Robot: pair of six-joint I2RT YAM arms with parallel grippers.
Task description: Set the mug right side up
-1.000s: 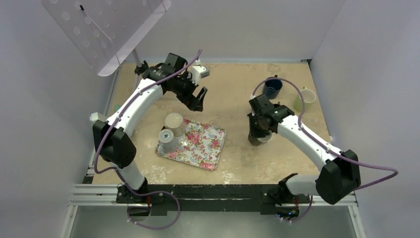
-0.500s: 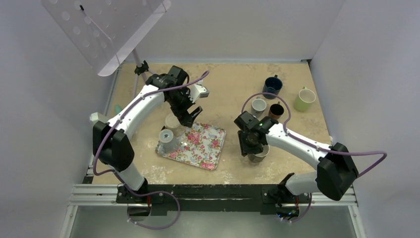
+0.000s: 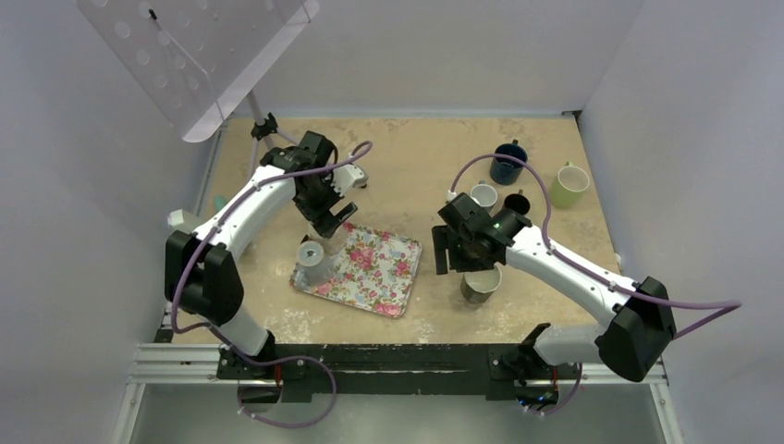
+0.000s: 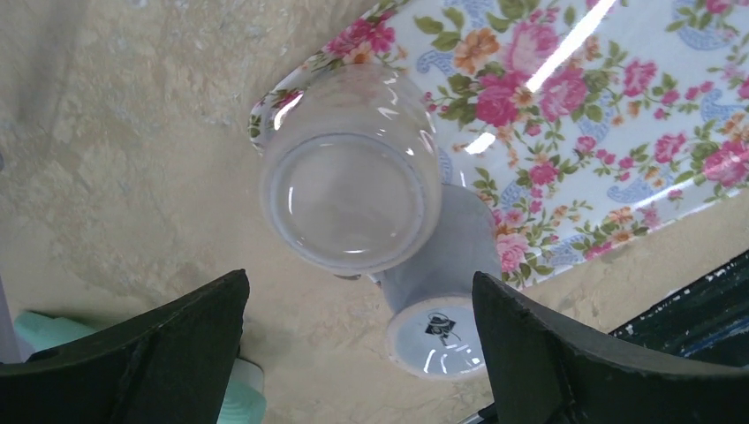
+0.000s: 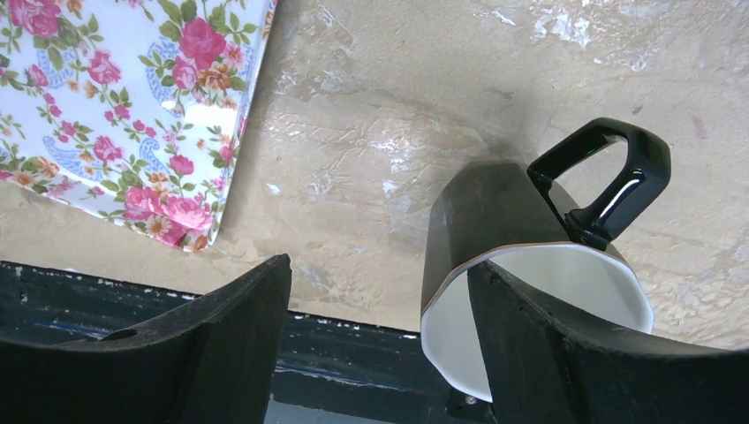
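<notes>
My left gripper moves down and back onto the pale mug's handle [image 4: 349, 276] next, since that handle lies below my open fingers, beside the grey mug [image 4: 433, 331].
A dark mug [image 3: 481, 285] with a white inside and a black handle [image 5: 609, 181] stands upright on the table, mouth up. My right gripper [image 3: 444, 252] hangs open just left of it, and in the right wrist view one finger [image 5: 574, 353] overlaps the mug's [image 5: 495, 221] rim without gripping. On the floral tray's [image 3: 379, 268] left corner a pale mug [image 4: 351, 203] and a grey mug [image 4: 433, 331] stand upside down. My left gripper [image 4: 360, 283] is wide open above the pale mug, nothing between its fingers. From the top view that pale mug is hidden under my left gripper [image 3: 331, 220].
Four upright mugs stand at the back right: blue [image 3: 508, 162], green [image 3: 569, 185], white [image 3: 483, 194] and brown [image 3: 516, 202]. A perforated white panel [image 3: 194, 55] on a stand overhangs the back left corner. A teal object [image 4: 234, 402] lies at the table's left edge.
My right gripper opened, let go of the dark mug near the front edge and drew off to its left. My left arm swung in and came down over the pale mug on the tray.
</notes>
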